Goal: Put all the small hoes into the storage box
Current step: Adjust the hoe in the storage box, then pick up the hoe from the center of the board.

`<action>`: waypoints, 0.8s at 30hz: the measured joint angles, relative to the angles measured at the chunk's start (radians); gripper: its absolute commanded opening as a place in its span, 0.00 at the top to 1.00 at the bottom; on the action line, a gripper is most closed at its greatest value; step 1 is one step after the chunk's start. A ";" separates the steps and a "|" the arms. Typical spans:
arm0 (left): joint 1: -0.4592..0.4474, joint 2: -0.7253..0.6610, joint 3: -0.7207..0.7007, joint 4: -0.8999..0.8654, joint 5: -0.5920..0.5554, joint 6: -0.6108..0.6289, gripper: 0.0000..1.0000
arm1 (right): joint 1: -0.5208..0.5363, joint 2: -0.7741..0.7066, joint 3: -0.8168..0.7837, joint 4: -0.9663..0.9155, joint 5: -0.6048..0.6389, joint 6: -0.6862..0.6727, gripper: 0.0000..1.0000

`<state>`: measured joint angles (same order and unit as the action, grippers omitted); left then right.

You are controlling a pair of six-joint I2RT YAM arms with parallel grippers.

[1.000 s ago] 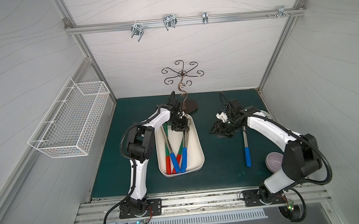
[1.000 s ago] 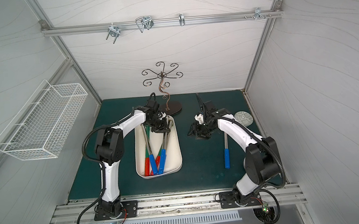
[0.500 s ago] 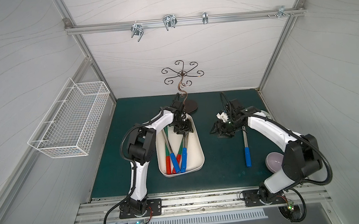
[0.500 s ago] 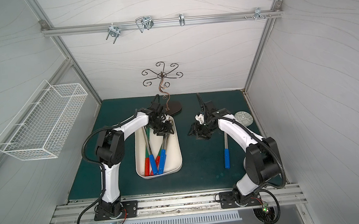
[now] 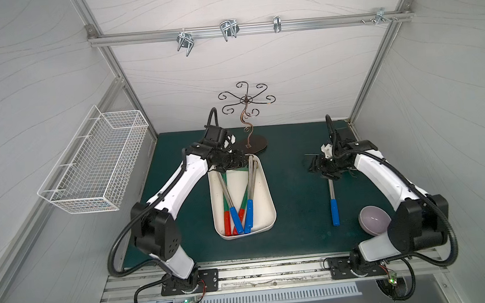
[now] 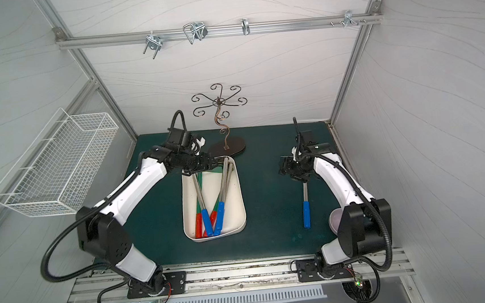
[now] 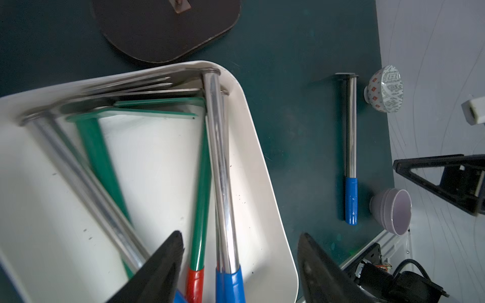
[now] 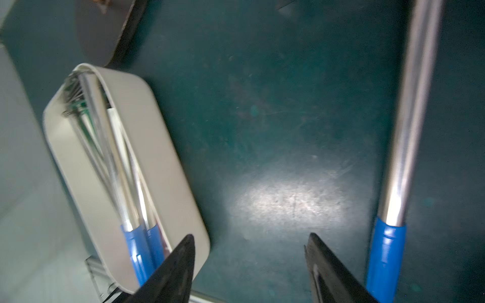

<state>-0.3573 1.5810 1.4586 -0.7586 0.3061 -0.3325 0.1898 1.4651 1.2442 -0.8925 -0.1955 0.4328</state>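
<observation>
The small hoe's steel shaft (image 5: 331, 185) lies below my right gripper, on the side farther from the box (image 5: 270, 197). I need to move my right gripper that way and lower its open fingers on both sides of the shaft.
The storage box (image 5: 270, 197) (image 6: 241, 199) is a cream-white tray in mid-table holding several hoes, some blue-handled with steel shafts, some red-handled with green shafts. My left gripper (image 5: 240, 162) (image 7: 241, 234) hangs open over the box's far end (image 7: 262, 168). Its jaws stand wide apart above the lying shafts and grip none. One small hoe (image 5: 331, 194) (image 6: 306, 209) (image 7: 351, 147) with a blue handle lies on the green mat right of the box. My right gripper (image 5: 318, 167) (image 8: 250, 235) is open above bare mat, just left of that hoe's shaft (image 8: 404, 147), near its head end.
A brown jewellery stand (image 5: 252, 144) rises just behind the box. Near my right arm's base sits a purple bowl (image 5: 374, 218), and a patterned bowl (image 7: 385, 91) stands by the right wall. A white wire basket (image 5: 94, 166) hangs on the left wall.
My left gripper's jaws have gone from shut to wide open over the box's far end. My right gripper has shifted slightly right toward the lone hoe and opened a little wider.
</observation>
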 measured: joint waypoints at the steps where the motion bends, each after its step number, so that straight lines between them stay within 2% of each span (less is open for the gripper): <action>1: 0.008 -0.028 -0.023 0.000 -0.012 -0.002 0.29 | -0.004 0.004 0.000 -0.003 0.032 0.000 0.30; 7: 0.034 -0.121 -0.158 0.000 -0.076 -0.017 0.29 | -0.037 0.047 -0.017 0.005 0.164 0.024 0.29; 13: 0.036 -0.181 -0.257 0.005 -0.090 -0.038 0.29 | -0.050 0.081 -0.072 0.035 0.251 0.063 0.30; 24: 0.037 -0.295 -0.333 0.008 -0.093 -0.066 0.29 | -0.050 0.254 -0.076 0.103 0.360 0.077 0.30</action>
<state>-0.3202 1.2858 1.1259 -0.7506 0.2131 -0.3981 0.1398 1.7187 1.1687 -0.7895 0.1650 0.5102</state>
